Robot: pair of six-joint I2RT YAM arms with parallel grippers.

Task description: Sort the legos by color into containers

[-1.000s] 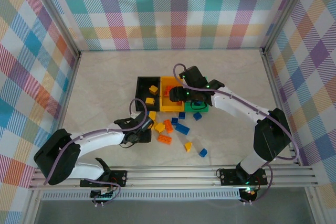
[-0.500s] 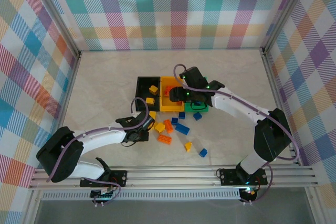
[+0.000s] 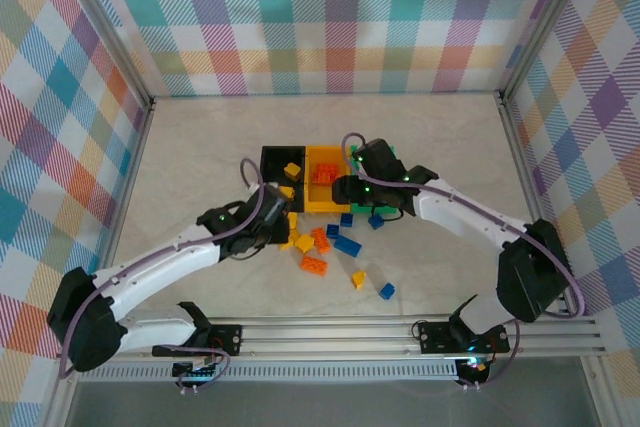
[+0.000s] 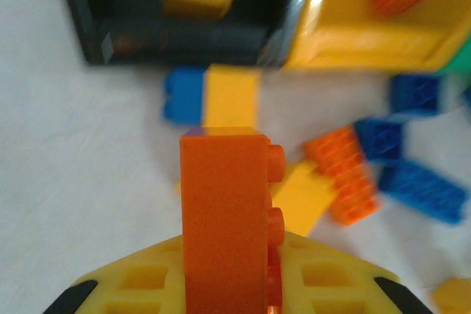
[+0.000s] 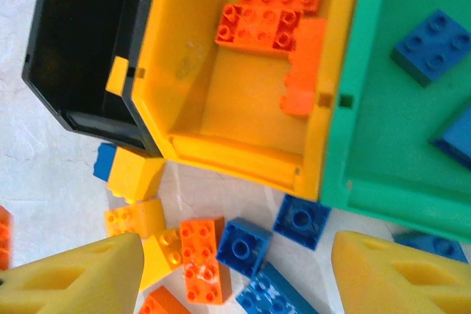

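The orange lego should go outward with my left gripper and over the orange-yellow container to be released. That bin of orange legos is outward of my gripper.
My left gripper is shut on an orange lego, which stands on edge between its yellow pads. In the top view the left gripper hangs just near of the black container. The orange-yellow container holds orange legos, and the green container holds blue legos. A yellow lego lies in the black one. My right gripper is open above loose blue, orange and yellow legos by the bins' near walls.
More loose legos lie nearer the arms: an orange one, a long blue one, a yellow one and a small blue one. Metal frame posts and checkered walls ring the table.
My left gripper has shut on the orange lego and carried it up and away toward the bins. The right arm has drifted slightly rightward, jaws unchanged.
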